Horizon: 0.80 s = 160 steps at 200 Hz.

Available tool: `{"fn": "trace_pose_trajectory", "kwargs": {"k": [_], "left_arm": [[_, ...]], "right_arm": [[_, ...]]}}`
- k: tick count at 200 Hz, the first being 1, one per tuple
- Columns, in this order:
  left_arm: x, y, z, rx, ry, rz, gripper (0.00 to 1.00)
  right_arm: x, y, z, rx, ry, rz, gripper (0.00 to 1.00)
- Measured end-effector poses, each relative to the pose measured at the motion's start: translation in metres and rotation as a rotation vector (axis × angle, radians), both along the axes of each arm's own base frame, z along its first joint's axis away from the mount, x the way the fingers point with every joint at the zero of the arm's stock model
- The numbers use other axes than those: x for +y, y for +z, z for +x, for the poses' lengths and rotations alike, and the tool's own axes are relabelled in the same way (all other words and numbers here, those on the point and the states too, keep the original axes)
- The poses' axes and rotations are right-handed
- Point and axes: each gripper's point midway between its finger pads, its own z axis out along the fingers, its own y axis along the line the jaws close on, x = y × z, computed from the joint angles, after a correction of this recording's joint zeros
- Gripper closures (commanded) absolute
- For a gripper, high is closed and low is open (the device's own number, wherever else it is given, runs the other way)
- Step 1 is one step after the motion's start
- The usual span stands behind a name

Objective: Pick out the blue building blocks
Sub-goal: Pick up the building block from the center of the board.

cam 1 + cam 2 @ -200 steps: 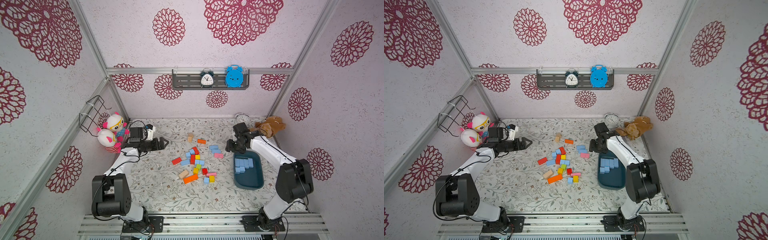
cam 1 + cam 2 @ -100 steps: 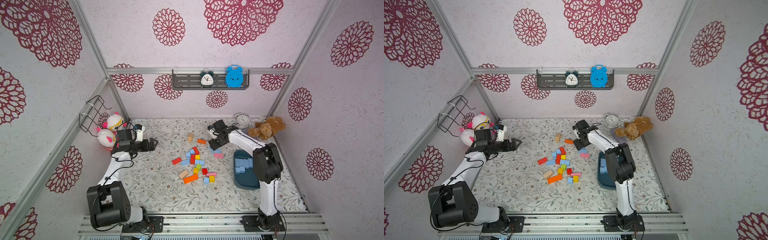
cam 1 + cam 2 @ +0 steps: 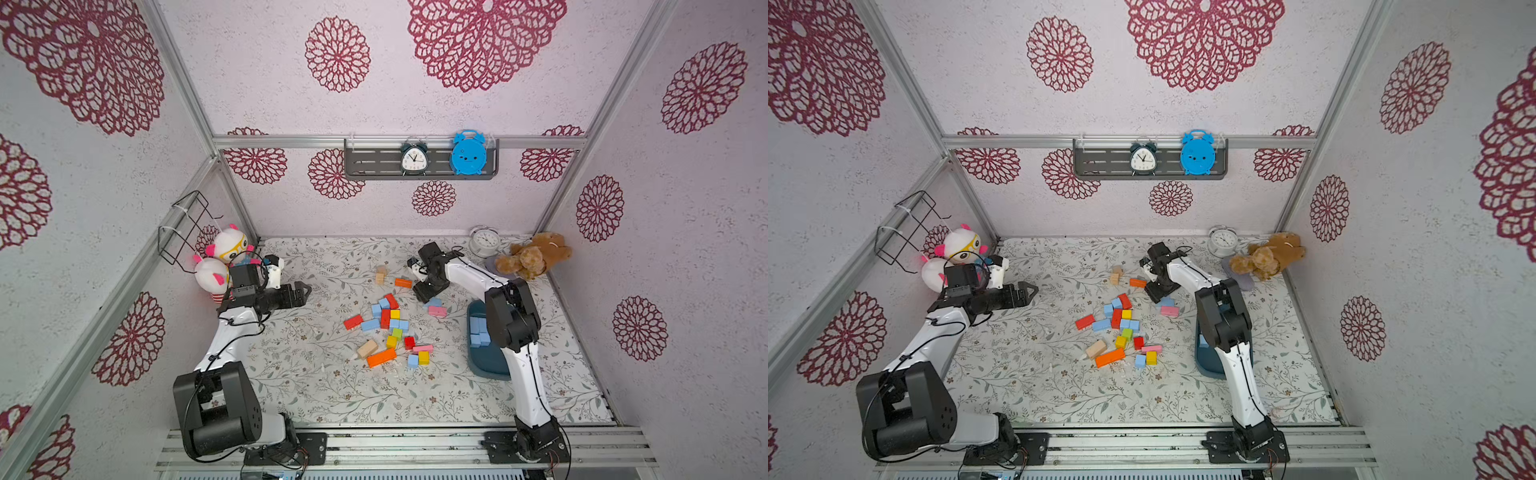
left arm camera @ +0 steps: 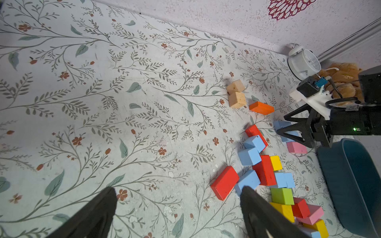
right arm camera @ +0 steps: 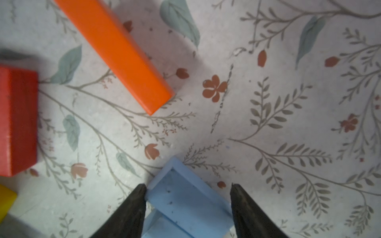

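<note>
The open fingers of my right gripper need to move a little farther outward next, and it's too early to close them, because the upper blue block [image 5: 188, 199] isn't properly between them yet.
Several light blue building blocks [image 3: 370, 325] lie among a mixed-colour pile mid-table, and more sit in the dark teal tub [image 3: 484, 365] at the right. Two further blue blocks [image 3: 434, 302] lie behind the pile beside a pink one. My right gripper [image 5: 187, 185] is down over these, open. Its jaws straddle the upper blue block [image 5: 185, 197], which lies slantwise between them, and one fingertip [image 5: 140, 191] touches its corner. In both top views that gripper [image 3: 1152, 295] points down at the mat. My left gripper [image 4: 177, 189] hangs wide open and empty over bare mat left of the pile.
An orange brick [image 5: 115, 49] and a red block [image 5: 16, 121] lie close to the right gripper. Two tan cubes [image 3: 380, 276] sit behind the pile. A white alarm clock [image 3: 484, 240] and teddy bear [image 3: 534, 257] fill the back right corner. Plush toys [image 3: 224, 257] stand back left.
My right arm has swung from above the tub leftward and down onto the blue blocks beside the pink one. My left gripper has drawn back a little toward the plush toys, still open.
</note>
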Motion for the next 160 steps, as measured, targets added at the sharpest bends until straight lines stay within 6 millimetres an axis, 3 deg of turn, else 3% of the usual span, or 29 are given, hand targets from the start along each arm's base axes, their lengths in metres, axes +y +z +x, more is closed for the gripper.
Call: {"fn": "trace_pose_trajectory", "kwargs": {"k": [38,71,117,160], "left_arm": [[-0.002,0.001,0.0,-0.002,-0.009,-0.009,0.02],[-0.003,0.001,0.0,-0.004,-0.014,-0.015,0.02],[-0.007,0.003,0.0,-0.011,-0.029,-0.029,0.02],[-0.027,0.0,0.002,0.002,-0.092,-0.024,0.0]], "right_arm": [[-0.014,-0.003,0.013,0.008,-0.066,0.016,0.46],[-0.026,-0.004,0.019,0.016,-0.107,0.018,0.46],[-0.034,-0.005,0.021,0.03,-0.154,0.022,0.66],[-0.034,-0.004,0.022,0.022,-0.197,0.04,0.75]]}}
